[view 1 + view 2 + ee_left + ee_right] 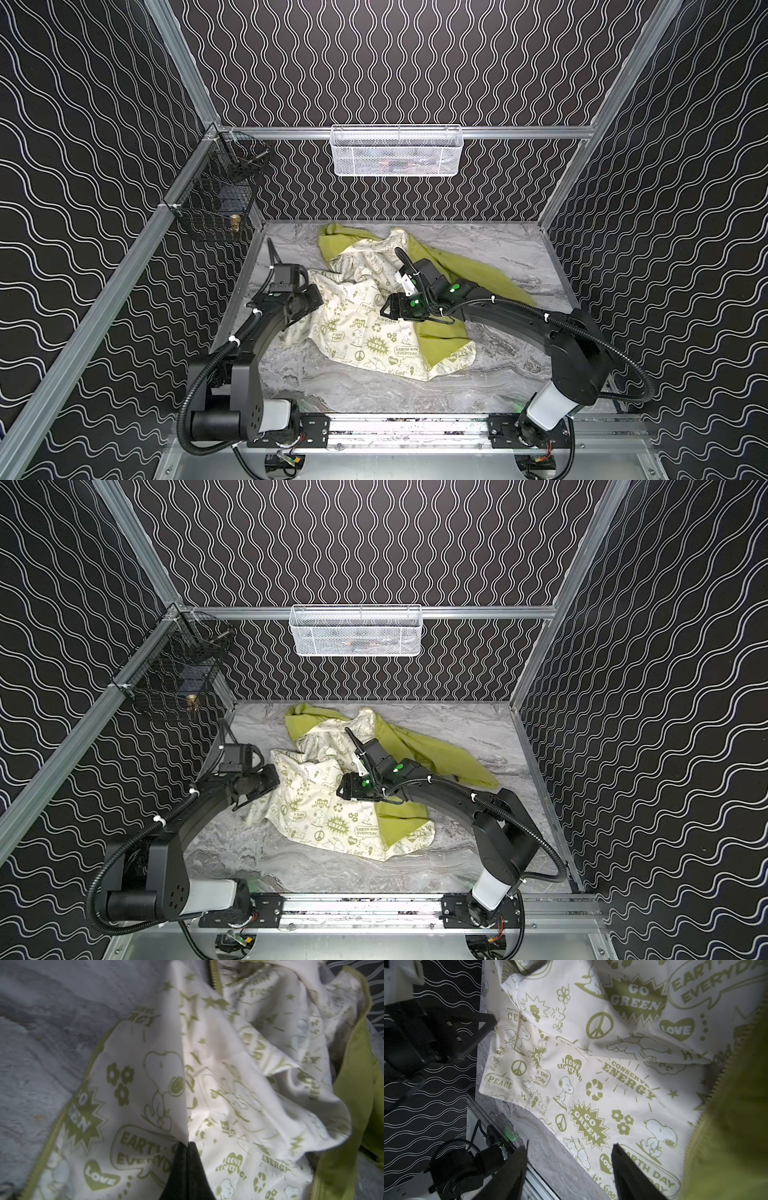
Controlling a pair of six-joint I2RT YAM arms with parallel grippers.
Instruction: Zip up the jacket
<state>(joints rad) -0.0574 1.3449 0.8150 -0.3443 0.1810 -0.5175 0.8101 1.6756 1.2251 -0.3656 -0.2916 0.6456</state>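
Next, my left gripper takes the fold over the cream lining to the jacket's opposite zipper edge (pixel 419 334) (pixel 320 1164) and lets go, since that edge is across from my gripper.
The jacket (pixel 365 328) (pixel 320 808) lies spread open and rumpled on the marble table, its cream cartoon-printed lining up and its lime-green shell showing at the back and right. In the left wrist view my left gripper (pixel 188 1143) is shut on a raised fold of the lining (pixel 158 1088). In both top views it sits at the jacket's left edge (pixel 313 300) (pixel 271 782). My right gripper (pixel 387 309) (pixel 341 789) (pixel 570 1148) hovers open over the lining near the hem, nothing between its fingers. Green zipper teeth (pixel 716 1088) run along the shell's edge.
A white mesh basket (pixel 397 151) hangs on the back wall and a black wire basket (pixel 216 203) on the left wall. Bare marble table (pixel 374 395) shows in front of the jacket, bounded by a metal rail (pixel 415 428) carrying both arm bases.
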